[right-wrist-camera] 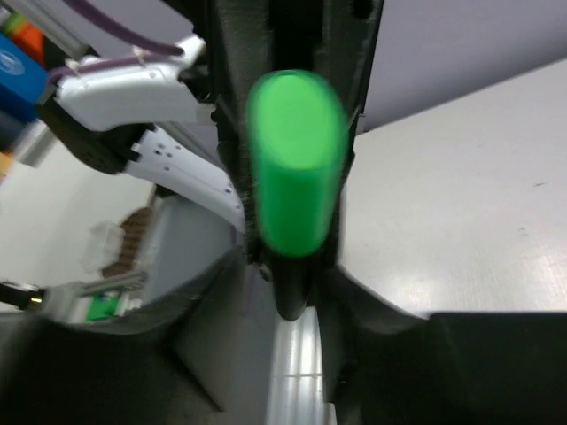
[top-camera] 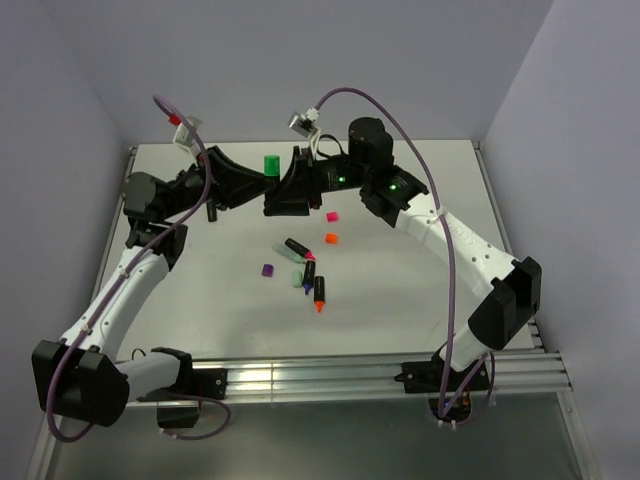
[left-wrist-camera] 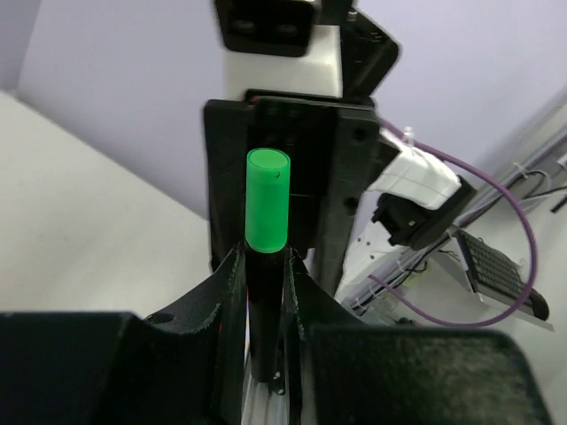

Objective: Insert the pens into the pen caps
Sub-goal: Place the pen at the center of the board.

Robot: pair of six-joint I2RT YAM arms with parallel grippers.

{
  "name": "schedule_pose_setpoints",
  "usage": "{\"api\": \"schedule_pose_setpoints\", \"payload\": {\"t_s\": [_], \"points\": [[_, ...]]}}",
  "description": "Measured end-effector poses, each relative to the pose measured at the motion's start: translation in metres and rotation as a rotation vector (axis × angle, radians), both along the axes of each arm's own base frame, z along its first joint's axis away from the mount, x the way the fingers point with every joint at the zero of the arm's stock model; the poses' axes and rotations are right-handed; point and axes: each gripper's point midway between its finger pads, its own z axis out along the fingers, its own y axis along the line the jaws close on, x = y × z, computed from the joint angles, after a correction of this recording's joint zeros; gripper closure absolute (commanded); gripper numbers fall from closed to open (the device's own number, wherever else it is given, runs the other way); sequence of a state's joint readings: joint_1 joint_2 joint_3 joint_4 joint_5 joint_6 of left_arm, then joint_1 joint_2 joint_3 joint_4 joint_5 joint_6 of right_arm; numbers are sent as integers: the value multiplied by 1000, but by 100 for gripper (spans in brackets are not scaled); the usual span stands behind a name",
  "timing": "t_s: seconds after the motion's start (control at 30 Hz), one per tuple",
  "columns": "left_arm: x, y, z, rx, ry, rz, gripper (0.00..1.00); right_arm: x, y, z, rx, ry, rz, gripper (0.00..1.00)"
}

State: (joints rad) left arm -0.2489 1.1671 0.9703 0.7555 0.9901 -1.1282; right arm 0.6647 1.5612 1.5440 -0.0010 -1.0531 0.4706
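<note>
I need to lower my left gripper to the left in the top view next and let go of the pen, because the tabletop (top-camera: 200, 213) beside the black pen with the blue cap is down there.
A pen with a black barrel and a green cap (top-camera: 271, 163) on top stands upright between my two grippers, above the far middle of the table. My left gripper (top-camera: 258, 187) is shut on the black barrel just under the cap; in the left wrist view the fingertips (left-wrist-camera: 232, 266) press the barrel below the green cap (left-wrist-camera: 267, 199). My right gripper (top-camera: 284, 190) faces it from the right. In the right wrist view the green cap (right-wrist-camera: 295, 164) fills the centre and the right gripper (right-wrist-camera: 288, 266) flanks the barrel with small gaps.
On the table lie a pink-tipped pen (top-camera: 298, 249), an orange-tipped pen (top-camera: 320, 293) and another dark pen (top-camera: 309, 274) in a loose pile. A purple cap (top-camera: 267, 270), an orange cap (top-camera: 331, 238), a pink cap (top-camera: 333, 215) and a pale teal cap (top-camera: 296, 281) lie around them.
</note>
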Motion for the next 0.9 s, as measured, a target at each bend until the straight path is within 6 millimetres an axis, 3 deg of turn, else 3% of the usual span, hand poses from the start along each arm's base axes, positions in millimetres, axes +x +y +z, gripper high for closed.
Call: {"api": "schedule_pose_setpoints", "payload": {"t_s": [0.07,0.1,0.3,0.5,0.7,0.9], "points": [[7,3,-5,35,13,28,100,2,-1,-3,-8,-9,-9,41],[11,6,-9,56,21,45,100,5,-2,-5,-14,-18,-20,26],[28,33,-27,188,50,174,100,24,-14,-22,-68,-27,-90,0],[38,65,-28,319,27,288,100,61,-47,-36,-117,-17,-210,0],[75,116,-43,500,55,555,100,100,-92,-57,-201,-16,-382,0],[119,167,-81,691,135,731,100,105,-115,-69,-271,-51,-477,0]]}}
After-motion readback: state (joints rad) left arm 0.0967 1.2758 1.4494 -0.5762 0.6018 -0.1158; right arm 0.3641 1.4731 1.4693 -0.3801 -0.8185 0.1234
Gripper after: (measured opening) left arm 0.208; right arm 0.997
